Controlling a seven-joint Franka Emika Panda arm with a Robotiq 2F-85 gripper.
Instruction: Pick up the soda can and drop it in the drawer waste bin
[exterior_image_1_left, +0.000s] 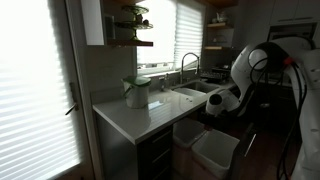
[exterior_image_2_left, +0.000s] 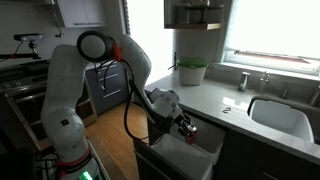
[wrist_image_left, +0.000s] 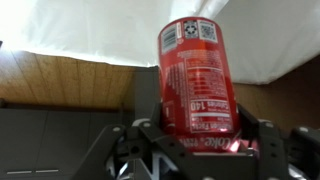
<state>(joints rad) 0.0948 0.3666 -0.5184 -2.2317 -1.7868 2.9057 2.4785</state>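
My gripper should next carry the soda can (exterior_image_2_left: 191, 129) outward, lower it and release, as the pale tub beside the counter is farther outward and below my gripper.
My gripper (wrist_image_left: 195, 135) is shut on the soda can (wrist_image_left: 196, 75), a red can with white print that fills the middle of the wrist view. In an exterior view the gripper (exterior_image_2_left: 186, 128) holds the can (exterior_image_2_left: 191, 129) just above the pale tubs of the drawer waste bin (exterior_image_2_left: 200, 155), below the counter edge. In the wrist view a white tub liner (wrist_image_left: 90, 30) lies behind the can. In an exterior view the gripper (exterior_image_1_left: 213, 108) hangs over the open drawer's two pale tubs (exterior_image_1_left: 213, 150); the can shows there as a small red patch just below the gripper.
A pale green lidded container (exterior_image_1_left: 137, 92) stands on the white counter (exterior_image_1_left: 150, 115), also seen in an exterior view (exterior_image_2_left: 191, 72). A sink with a faucet (exterior_image_1_left: 190, 68) lies farther along (exterior_image_2_left: 285, 112). Dark cabinet fronts flank the drawer. The wood floor (wrist_image_left: 60, 78) shows beside the tub.
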